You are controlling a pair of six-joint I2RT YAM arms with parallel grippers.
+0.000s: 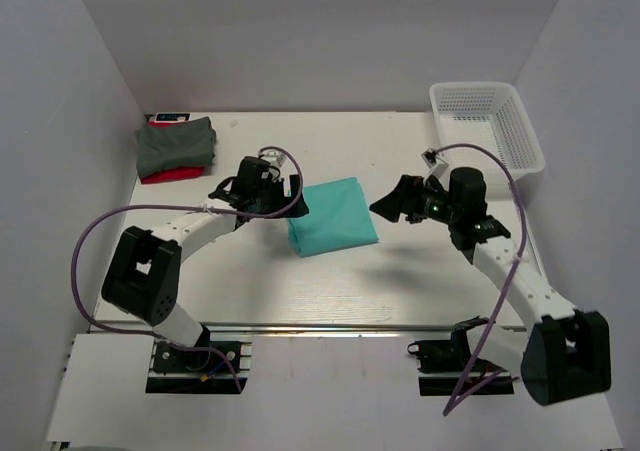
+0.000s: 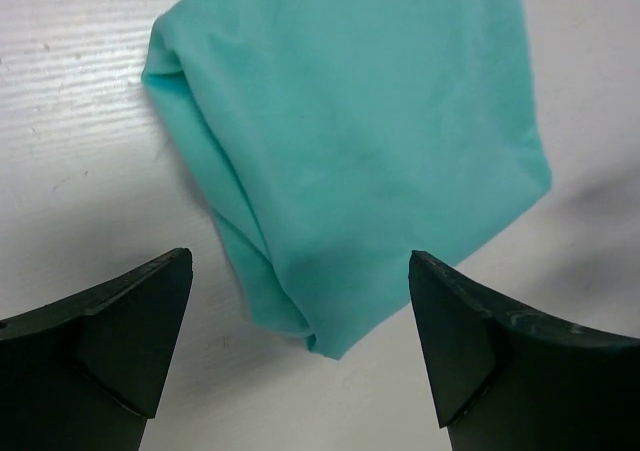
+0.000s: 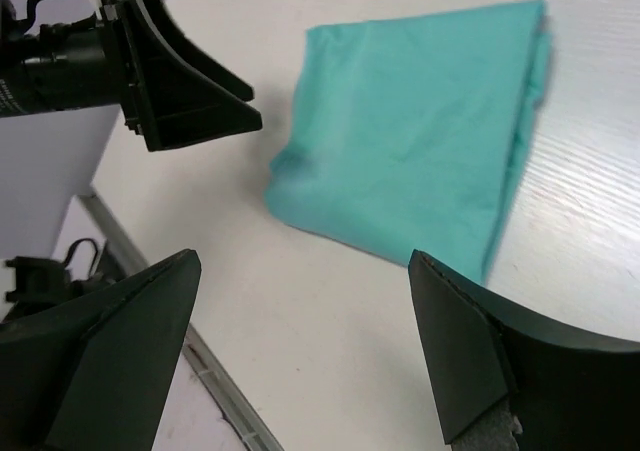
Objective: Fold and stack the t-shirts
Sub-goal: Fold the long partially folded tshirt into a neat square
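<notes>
My left gripper will go down astride the teal t-shirt at its layered edge (image 1: pixel 291 225) (image 2: pixel 232 211) and close. The t-shirt is already folded flat, and that edge shows below my open fingers.
A folded teal t-shirt (image 1: pixel 333 216) lies flat in the middle of the table, also in the left wrist view (image 2: pixel 360 141) and the right wrist view (image 3: pixel 420 141). At the back left a dark grey-green t-shirt (image 1: pixel 176 143) rests folded on a red one (image 1: pixel 170 175). My left gripper (image 1: pixel 292 197) hovers at the teal shirt's left edge, open and empty (image 2: pixel 300 271). My right gripper (image 1: pixel 388 205) hangs just right of the shirt, open and empty (image 3: pixel 300 271).
A white mesh basket (image 1: pixel 488 123) stands at the back right corner. White walls close the table (image 1: pixel 320 291) on the left, back and right. A metal rail (image 1: pixel 330 327) runs along the near edge by the arm bases.
</notes>
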